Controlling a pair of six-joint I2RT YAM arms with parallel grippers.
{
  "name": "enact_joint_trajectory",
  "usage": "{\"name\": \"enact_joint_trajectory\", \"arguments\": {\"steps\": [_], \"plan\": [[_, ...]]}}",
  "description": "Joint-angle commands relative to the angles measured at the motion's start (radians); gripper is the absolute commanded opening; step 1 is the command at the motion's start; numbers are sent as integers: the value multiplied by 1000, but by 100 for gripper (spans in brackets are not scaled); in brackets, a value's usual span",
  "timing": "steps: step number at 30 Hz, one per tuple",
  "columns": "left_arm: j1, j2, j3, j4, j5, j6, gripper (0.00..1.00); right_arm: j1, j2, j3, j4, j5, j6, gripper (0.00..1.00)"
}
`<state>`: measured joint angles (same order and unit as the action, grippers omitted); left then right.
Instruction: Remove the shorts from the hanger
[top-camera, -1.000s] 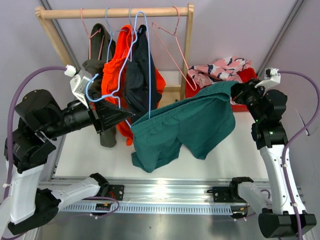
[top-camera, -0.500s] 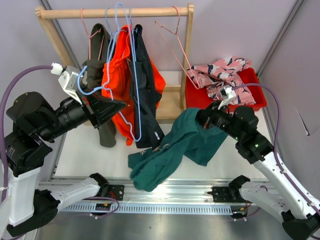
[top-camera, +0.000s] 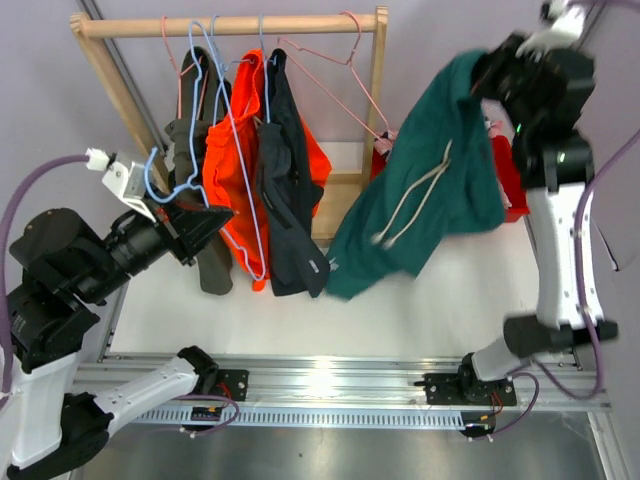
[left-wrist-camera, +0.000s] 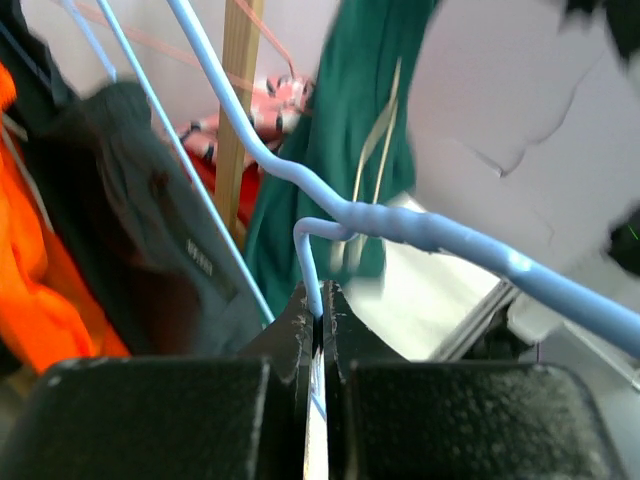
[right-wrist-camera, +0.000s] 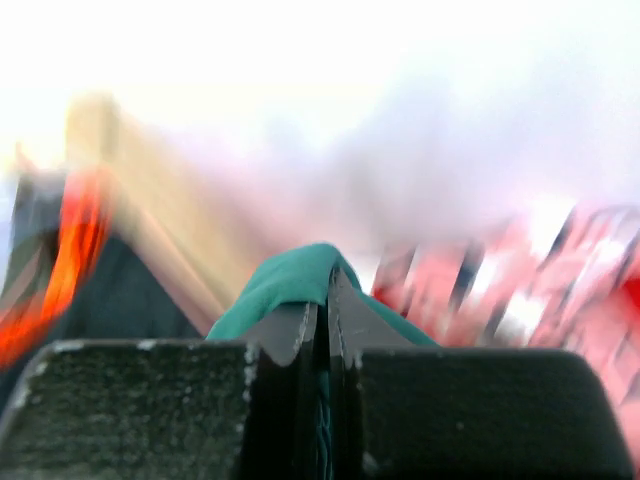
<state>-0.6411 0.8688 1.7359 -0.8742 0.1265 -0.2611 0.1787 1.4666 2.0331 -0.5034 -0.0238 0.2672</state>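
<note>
My right gripper swings the teal shorts (top-camera: 430, 180) outward over the red bin (top-camera: 510, 178) next and lowers to release them, since the pink printed shorts already lie in it.
The teal shorts (top-camera: 430, 180) hang free in the air at the right, drawstring dangling, pinched at the waistband by my right gripper (top-camera: 482, 72), which is raised high and shut on them (right-wrist-camera: 290, 280). My left gripper (top-camera: 226, 213) is shut on the wire of an empty light-blue hanger (top-camera: 232, 150), whose wire (left-wrist-camera: 312, 270) runs between its fingers; the hook is free of the rail. Olive-green shorts (top-camera: 192, 150), orange shorts (top-camera: 222, 160) and navy shorts (top-camera: 285, 190) hang on the wooden rail (top-camera: 230, 25). The pink printed shorts (left-wrist-camera: 275, 100) show behind the teal fabric in the left wrist view.
A bare pink hanger (top-camera: 335, 75) hangs at the rail's right end beside the rack's upright post (top-camera: 377, 90). A red bin (top-camera: 508, 175) sits at the back right, mostly hidden behind the teal shorts. The right wrist view is motion-blurred.
My right arm has swung the teal shorts up from low over the table to high at the back right. The left gripper and blue hanger shifted slightly left.
</note>
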Motion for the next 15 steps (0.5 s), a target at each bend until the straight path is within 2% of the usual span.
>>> {"name": "enact_joint_trajectory", "arguments": {"steps": [1,4,5,6,7,10,13,14,15], "plan": [[-5,-34,-74,38,12,20,0,-93,284,496,-15,22,-53,0],[-5,-30,-102,37,25,16,0,-159,475,718,139,74,0,0],[-5,-21,-104,40,42,7,0,-168,488,696,199,97,9,0],[-5,-13,-107,40,50,3,0,-168,489,652,321,138,12,0],[-3,-11,-111,41,56,-3,0,-170,483,560,366,165,15,0],[-5,-7,-118,55,68,-7,0,-199,494,457,456,214,6,0],[-5,19,-110,66,91,-13,0,-199,500,278,546,185,1,0],[-3,30,-108,69,100,-16,0,-199,495,165,572,171,6,3],[-3,57,-105,79,114,-18,0,-200,500,121,597,150,6,21]]}}
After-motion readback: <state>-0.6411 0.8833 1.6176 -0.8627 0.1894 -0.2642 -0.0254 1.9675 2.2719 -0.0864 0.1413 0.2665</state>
